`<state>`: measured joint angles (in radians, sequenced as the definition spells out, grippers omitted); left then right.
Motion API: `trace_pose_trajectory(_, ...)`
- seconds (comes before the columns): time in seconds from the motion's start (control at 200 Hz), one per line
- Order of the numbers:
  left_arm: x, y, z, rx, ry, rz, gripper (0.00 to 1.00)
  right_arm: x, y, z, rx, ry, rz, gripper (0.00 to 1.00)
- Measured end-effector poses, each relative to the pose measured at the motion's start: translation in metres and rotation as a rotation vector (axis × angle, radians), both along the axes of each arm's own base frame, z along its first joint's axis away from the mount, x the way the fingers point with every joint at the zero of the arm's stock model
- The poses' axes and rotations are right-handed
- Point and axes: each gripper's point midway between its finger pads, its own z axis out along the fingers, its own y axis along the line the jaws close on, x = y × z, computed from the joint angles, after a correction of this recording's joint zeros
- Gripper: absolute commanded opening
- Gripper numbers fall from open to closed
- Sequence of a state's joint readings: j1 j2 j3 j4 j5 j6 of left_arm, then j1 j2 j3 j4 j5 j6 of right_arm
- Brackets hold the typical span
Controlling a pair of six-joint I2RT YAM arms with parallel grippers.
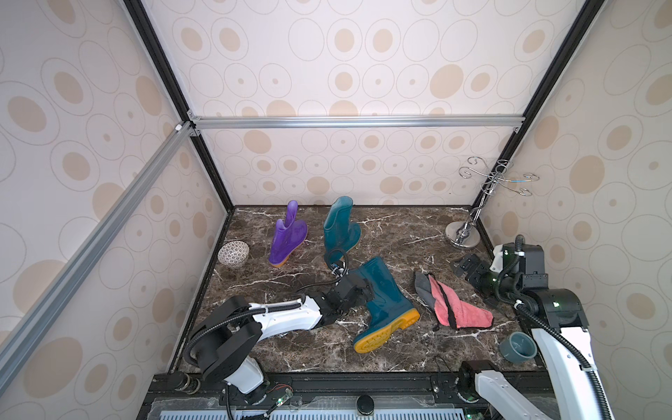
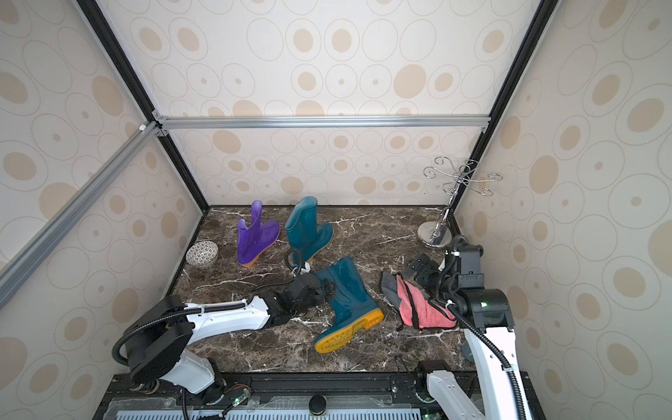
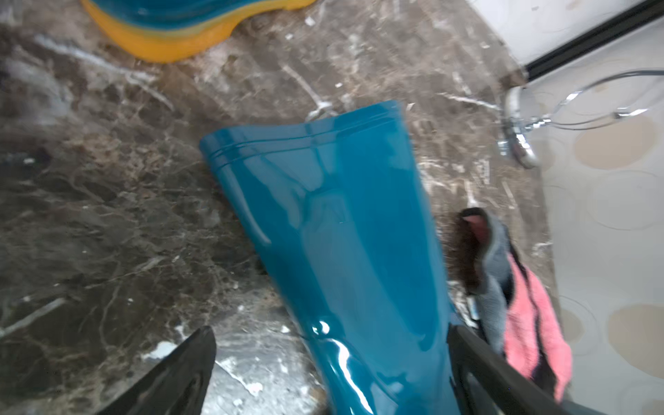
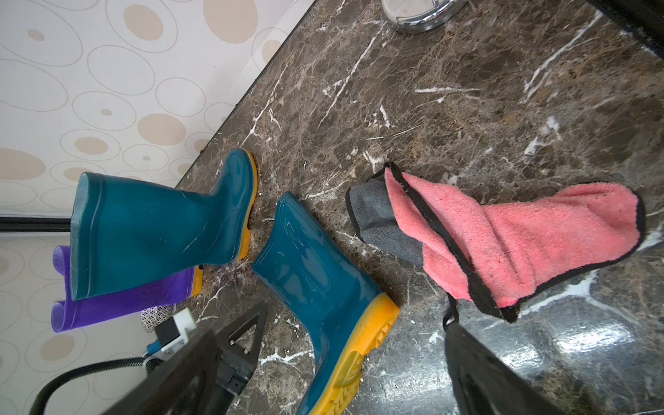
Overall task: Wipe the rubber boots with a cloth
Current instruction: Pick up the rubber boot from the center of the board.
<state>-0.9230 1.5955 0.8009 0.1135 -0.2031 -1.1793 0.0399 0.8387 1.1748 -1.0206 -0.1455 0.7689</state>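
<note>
The lying boot's long shaft edge runs between the open fingers of my left gripper, so that gripper will next move down onto the shaft wall facing the bowl (image 3: 334, 377) and pinch it.
A teal rubber boot (image 1: 387, 298) (image 2: 349, 291) lies on its side mid-table, its yellow sole towards the front. My left gripper (image 1: 363, 287) (image 3: 330, 359) is open and straddles the boot's shaft (image 3: 334, 233); one finger (image 3: 187, 373) stands clear of it. A second teal boot (image 1: 340, 227) (image 4: 154, 230) and a purple boot (image 1: 287, 236) (image 4: 118, 301) stand upright at the back. The pink cloth (image 1: 451, 302) (image 4: 521, 237), dark-edged with a grey reverse, lies crumpled right of the lying boot (image 4: 323, 280). My right gripper (image 1: 467, 267) (image 4: 345, 359) hangs open behind the cloth, holding nothing.
A patterned bowl (image 1: 233, 254) sits at the back left by the wall. A chrome hook stand (image 1: 462, 234) occupies the back right corner. A grey-teal cup (image 1: 517, 347) stands at the front right beside my right arm. Walls close three sides.
</note>
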Motion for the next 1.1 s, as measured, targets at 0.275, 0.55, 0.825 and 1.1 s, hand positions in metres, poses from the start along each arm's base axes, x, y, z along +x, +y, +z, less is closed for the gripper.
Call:
trace_pose_trajectory(0.275, 0.007, -0.010, -0.013, -0.027, 0.005, -0.001, 0.81, 0.001, 0.005, -0.001, 0.020, -0.011, 0.019, 1.00)
trace_pose_trajectory(0.55, 0.013, -0.019, -0.039, 0.015, 0.031, -0.020, 0.63, 0.002, 0.007, -0.002, 0.030, -0.010, 0.028, 1.00)
trace_pose_trajectory(0.825, 0.021, -0.025, -0.050, 0.038, 0.030, -0.042, 0.12, 0.003, 0.008, -0.004, 0.035, -0.020, 0.034, 0.99)
trace_pose_trajectory(1.1, 0.031, -0.050, -0.028, -0.011, -0.039, -0.140, 0.00, 0.009, 0.034, -0.044, 0.113, 0.027, 0.168, 0.94)
